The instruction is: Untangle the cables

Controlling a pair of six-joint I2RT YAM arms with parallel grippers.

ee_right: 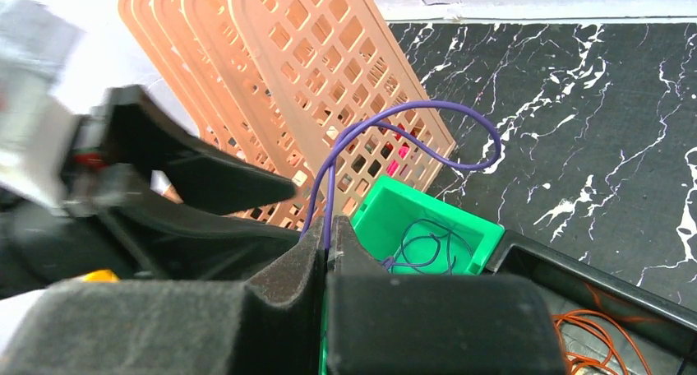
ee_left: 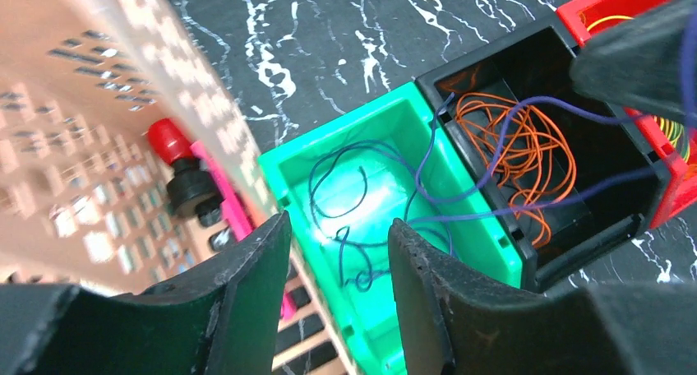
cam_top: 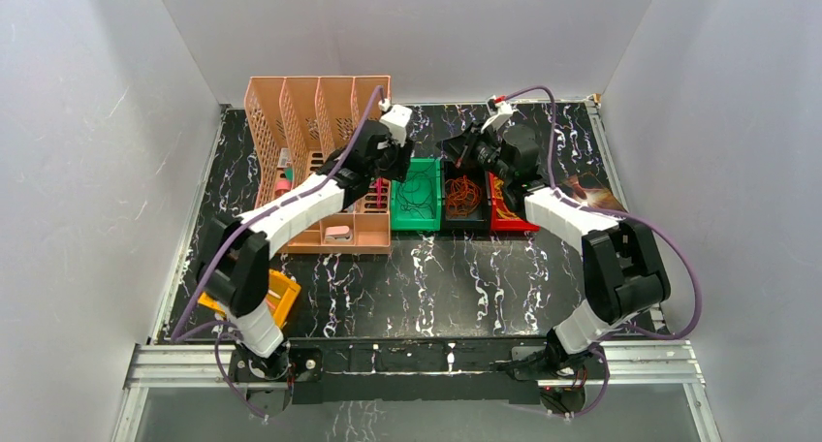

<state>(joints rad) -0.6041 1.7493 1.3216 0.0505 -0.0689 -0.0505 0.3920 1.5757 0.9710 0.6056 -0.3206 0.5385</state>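
The green bin (cam_top: 417,194) (ee_right: 421,231) is below, on the left in the top view, so the robot's right gripper will next go to that side and down to let go of the cable.
Dark blue cables (ee_left: 353,149) lie in a green bin (ee_left: 473,243). A tangle of orange cables (ee_left: 518,145) fills the black bin (ee_left: 575,247) beside it, and yellow cables (ee_left: 612,20) show in the red bin (cam_top: 509,219). My right gripper (ee_right: 327,247) is shut on a thin blue-violet cable (ee_right: 444,104) that loops up above the jaws. Its strands (ee_left: 567,102) run from the green bin across the black bin. My left gripper (ee_left: 339,220) is open and empty, hovering over the green bin's back-left corner. In the top view both grippers (cam_top: 395,166) (cam_top: 472,156) hover at the back edges of the bins.
A peach slotted file organizer (cam_top: 320,161) stands directly left of the green bin, with pink, red and black items (ee_left: 185,169) in its tray. A yellow bin (cam_top: 279,297) lies near the left arm's base. White walls enclose the black marbled table (cam_top: 456,277).
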